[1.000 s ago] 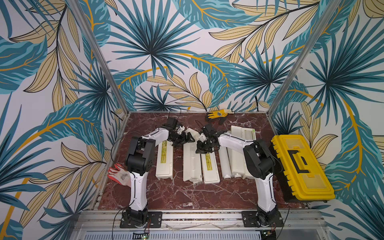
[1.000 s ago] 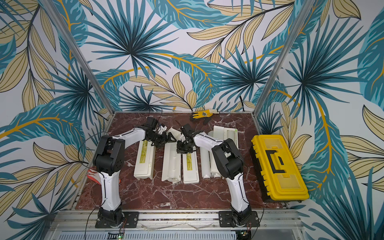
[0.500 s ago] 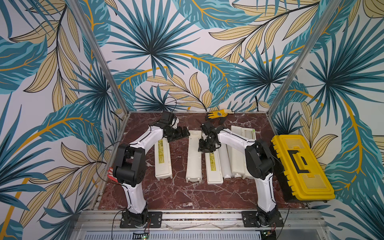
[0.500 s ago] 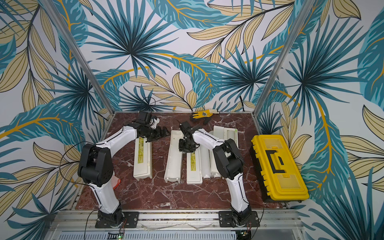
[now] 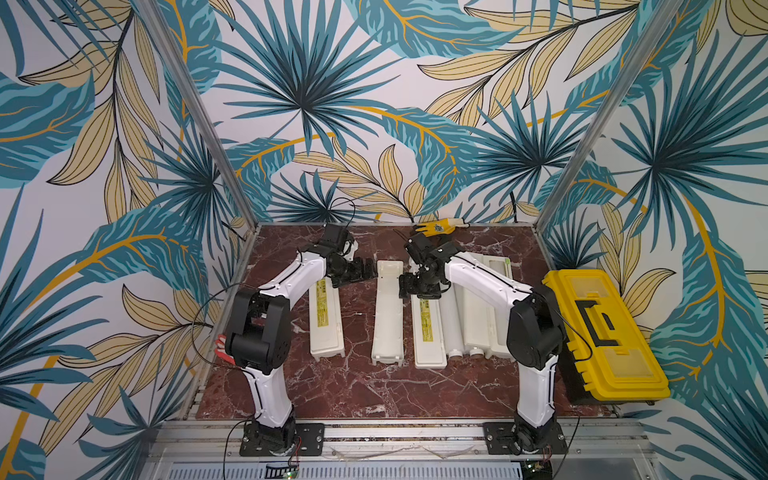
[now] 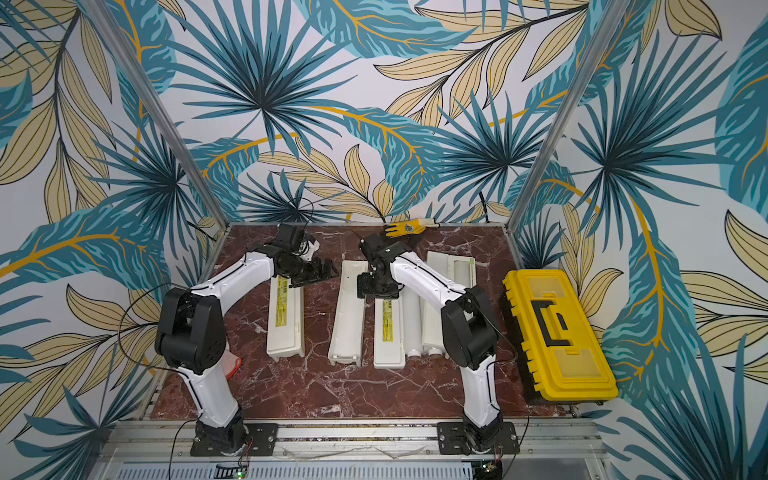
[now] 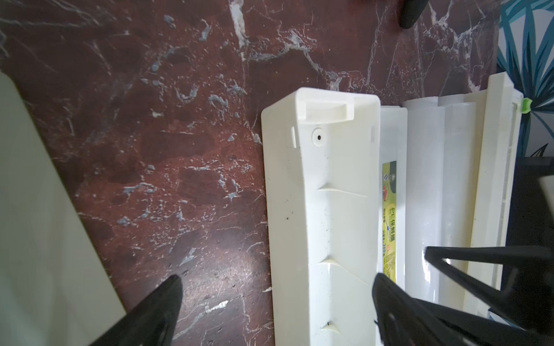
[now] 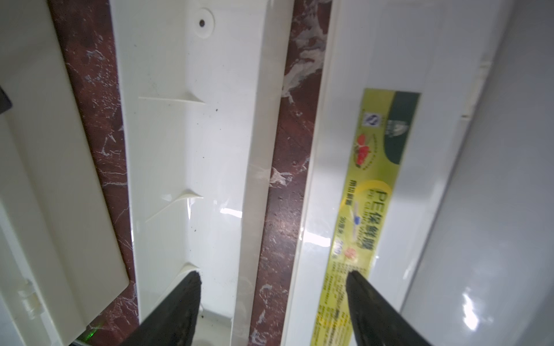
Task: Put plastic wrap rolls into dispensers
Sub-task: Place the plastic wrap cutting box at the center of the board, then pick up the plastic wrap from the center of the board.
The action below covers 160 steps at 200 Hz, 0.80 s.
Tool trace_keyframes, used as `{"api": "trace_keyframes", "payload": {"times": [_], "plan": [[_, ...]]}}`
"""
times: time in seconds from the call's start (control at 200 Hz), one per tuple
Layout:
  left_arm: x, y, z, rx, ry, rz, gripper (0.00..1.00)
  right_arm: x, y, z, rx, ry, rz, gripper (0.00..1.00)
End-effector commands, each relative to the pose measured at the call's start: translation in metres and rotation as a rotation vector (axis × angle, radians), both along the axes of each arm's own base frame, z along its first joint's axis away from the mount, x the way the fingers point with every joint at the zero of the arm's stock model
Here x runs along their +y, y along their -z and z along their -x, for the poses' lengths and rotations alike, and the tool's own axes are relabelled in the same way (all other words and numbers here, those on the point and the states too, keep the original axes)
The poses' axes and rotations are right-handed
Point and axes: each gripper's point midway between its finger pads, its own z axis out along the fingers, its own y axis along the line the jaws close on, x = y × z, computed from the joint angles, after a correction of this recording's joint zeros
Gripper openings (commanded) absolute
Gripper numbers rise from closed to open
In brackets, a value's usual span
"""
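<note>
The adjoining plastic wrap roll [image 5: 450,309] [image 8: 501,248] lies below my right gripper, toward the yellow toolbox, so next I will move that gripper past the labelled dispenser and down astride the roll.
Three cream dispensers lie side by side in both top views. The left one [image 5: 326,324] is closed and labelled. The middle one [image 5: 387,324] shows a bare ribbed face [image 8: 186,149]. A loose labelled lid [image 5: 428,332] lies right of it. Two plastic wrap rolls [image 5: 454,328] [image 5: 477,328] rest between that and a cream part [image 5: 494,270] at the far right. My right gripper [image 8: 272,273] is open, its fingertips straddling the gap between the middle and labelled dispensers [image 5: 409,286]. My left gripper [image 7: 277,278] is open and holds nothing, near the middle dispenser's far end [image 5: 365,270].
A yellow toolbox [image 5: 602,332] fills the table's right edge. A yellow glove [image 5: 436,227] lies at the back wall. A red and white glove [image 5: 222,349] sits behind the left arm. Patterned walls close in three sides.
My right gripper has gone from shut to open at the far end of the middle dispenser. The left gripper, open throughout, has drawn back to the left.
</note>
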Motion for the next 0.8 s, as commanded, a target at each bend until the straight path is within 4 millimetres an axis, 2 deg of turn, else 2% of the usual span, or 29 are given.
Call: {"api": "trace_keyframes", "payload": {"times": [0.0, 0.14, 0.265, 0.551, 0.796], "plan": [[0.002, -0.019, 0.002, -0.042, 0.024, -0.005, 0.99, -0.044, -0.008, 0.007, 0.009, 0.021, 0.121, 0.77], [0.000, -0.006, 0.009, -0.005, 0.032, 0.000, 0.98, -0.084, -0.002, 0.004, 0.022, 0.092, 0.171, 0.76], [-0.003, 0.001, 0.014, 0.016, 0.039, 0.000, 0.92, -0.108, 0.018, 0.003, 0.076, 0.136, 0.170, 0.70], [-0.006, 0.002, 0.017, 0.027, 0.038, 0.004, 0.89, -0.120, 0.057, -0.005, 0.145, 0.128, 0.238, 0.59], [-0.006, 0.001, 0.018, 0.030, 0.040, 0.016, 0.88, -0.117, 0.086, -0.003, 0.222, 0.116, 0.250, 0.59]]}}
